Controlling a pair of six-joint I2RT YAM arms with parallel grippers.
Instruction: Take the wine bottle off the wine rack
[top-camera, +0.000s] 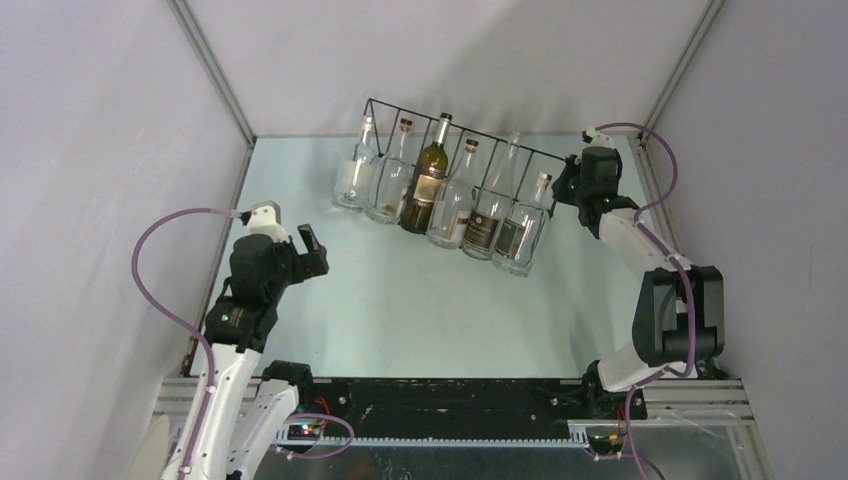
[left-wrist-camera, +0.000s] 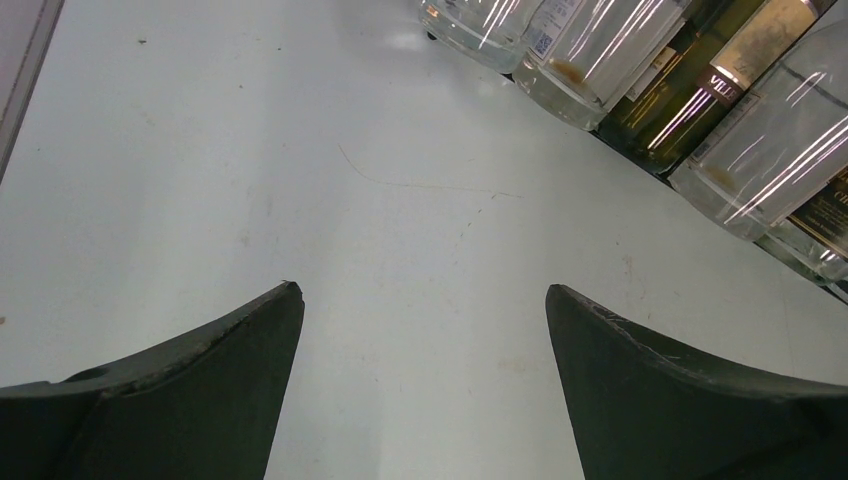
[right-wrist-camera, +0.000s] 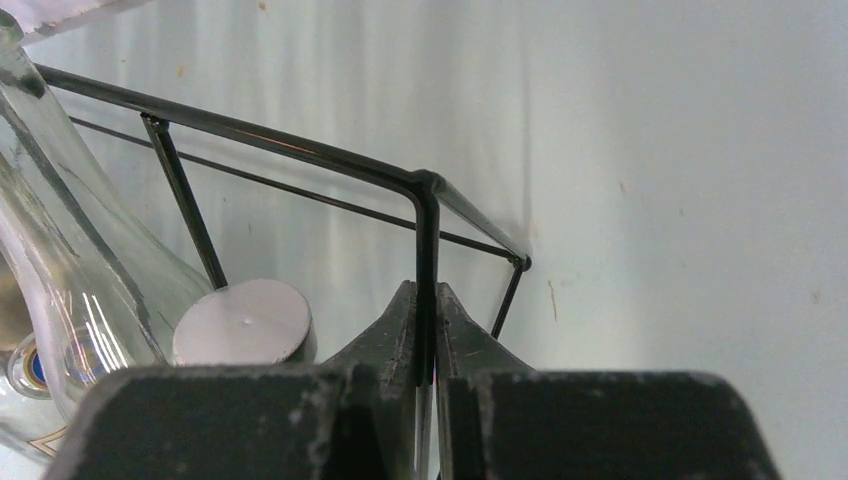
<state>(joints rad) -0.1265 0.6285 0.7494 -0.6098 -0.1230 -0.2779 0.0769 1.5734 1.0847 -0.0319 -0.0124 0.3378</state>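
Note:
My right gripper should pull the rack's upright end wire (top-camera: 557, 187) back toward my base, and after that it will open.
The black wire wine rack (top-camera: 470, 135) stands slanted at the back of the table and holds several bottles in a row, one dark green (top-camera: 428, 180), the others clear glass. My right gripper (top-camera: 572, 183) is shut on the rack's right end wire (right-wrist-camera: 427, 250); a silver bottle cap (right-wrist-camera: 242, 320) sits just left of its fingers. My left gripper (top-camera: 312, 250) is open and empty, to the left of the rack and in front of it. In the left wrist view its fingers (left-wrist-camera: 250, 340) frame bare table, with the bottle bases (left-wrist-camera: 640, 90) at the upper right.
Grey walls close the table (top-camera: 400, 290) in on the left, back and right. The rack's right end lies near the right wall. The arm bases and a black rail (top-camera: 440, 400) run along the near edge.

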